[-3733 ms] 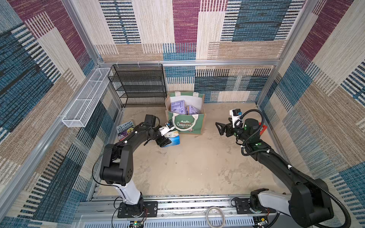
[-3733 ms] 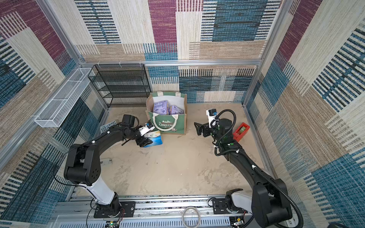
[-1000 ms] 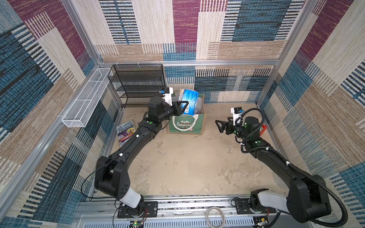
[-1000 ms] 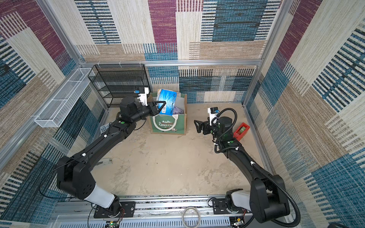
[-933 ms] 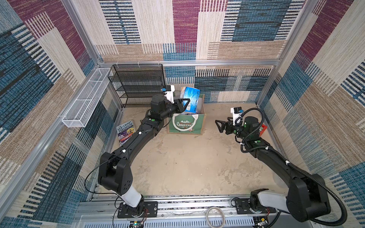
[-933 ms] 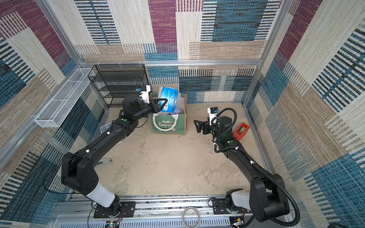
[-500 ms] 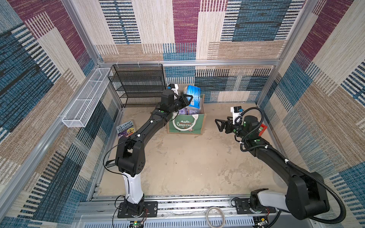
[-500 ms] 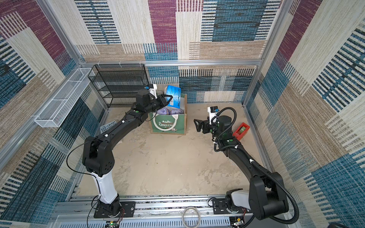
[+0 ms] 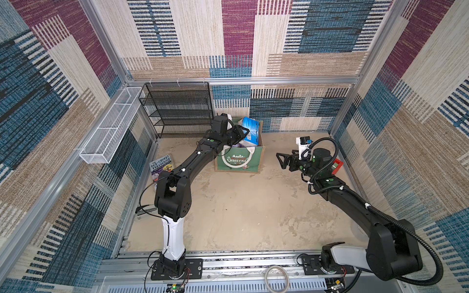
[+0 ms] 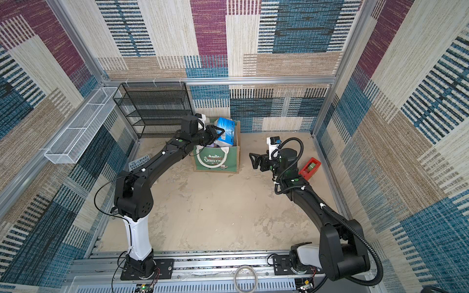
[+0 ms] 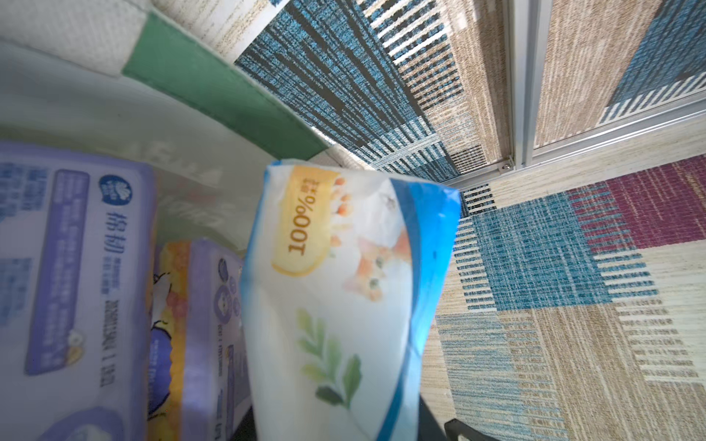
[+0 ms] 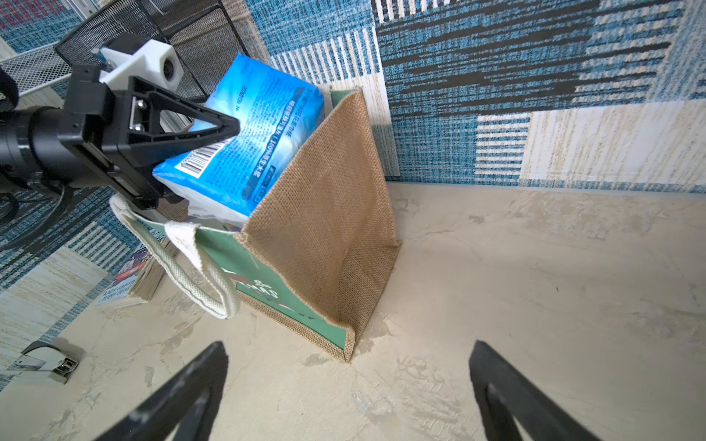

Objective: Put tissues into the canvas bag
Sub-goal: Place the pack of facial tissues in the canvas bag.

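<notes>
The blue-white pack's upper end sticks above the bag's rim. My left gripper next lowers the pack into the bag's opening beside the bag's jute side and releases it.
The canvas bag (image 9: pixel 239 162) (image 10: pixel 215 159) stands open on the floor by the back wall, its green "Christmas" front facing me. My left gripper (image 9: pixel 245 133) (image 10: pixel 219 133) reaches over its mouth, shut on a blue-white pack of tissues (image 9: pixel 251 129) (image 12: pixel 248 133). The pack is tilted, its lower end inside the rim and its upper end sticking out. The left wrist view shows this pack (image 11: pixel 336 305) beside two lavender packs (image 11: pixel 76 286) (image 11: pixel 214 324) lying inside the white lining (image 11: pixel 114 114). My right gripper (image 9: pixel 280 162) (image 12: pixel 347 345) hovers open and holds nothing, right of the bag's jute side (image 12: pixel 324 214).
A black mesh rack (image 9: pixel 177 111) stands left of the bag against the back wall. A white wire basket (image 9: pixel 109 126) hangs on the left wall. A "Treehouse" book (image 9: pixel 161 167) lies by the left wall. A red object (image 10: pixel 310 167) sits behind my right arm.
The left gripper lifted the blue-white pack from the floor left of the bag and carried it over the bag's mouth, moving farther in over the last second. The right arm stayed put.
</notes>
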Controlling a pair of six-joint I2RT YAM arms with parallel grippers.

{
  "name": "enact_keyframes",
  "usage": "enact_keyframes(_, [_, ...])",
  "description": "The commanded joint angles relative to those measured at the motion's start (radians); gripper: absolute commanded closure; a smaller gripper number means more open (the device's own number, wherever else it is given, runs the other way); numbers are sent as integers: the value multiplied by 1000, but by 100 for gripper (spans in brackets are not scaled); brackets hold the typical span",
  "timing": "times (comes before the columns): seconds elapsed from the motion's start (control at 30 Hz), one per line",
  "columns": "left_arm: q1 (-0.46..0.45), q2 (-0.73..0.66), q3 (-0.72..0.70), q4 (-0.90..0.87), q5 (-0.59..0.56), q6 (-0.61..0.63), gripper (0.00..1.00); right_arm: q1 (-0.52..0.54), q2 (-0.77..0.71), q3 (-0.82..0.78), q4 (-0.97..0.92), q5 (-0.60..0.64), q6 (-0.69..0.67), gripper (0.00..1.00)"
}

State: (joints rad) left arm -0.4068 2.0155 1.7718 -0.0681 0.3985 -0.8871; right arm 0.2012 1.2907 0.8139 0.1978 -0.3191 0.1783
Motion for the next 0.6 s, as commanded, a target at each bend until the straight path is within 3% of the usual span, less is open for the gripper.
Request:
enact_keyframes(0.0, [0,19,10,20,20,-44,60,-1,-2,7,35,7,7,1])
enact_keyframes(0.57, [0,67,10,-56,-35,-79,56,-10,-53,-2,7,72,-26,1])
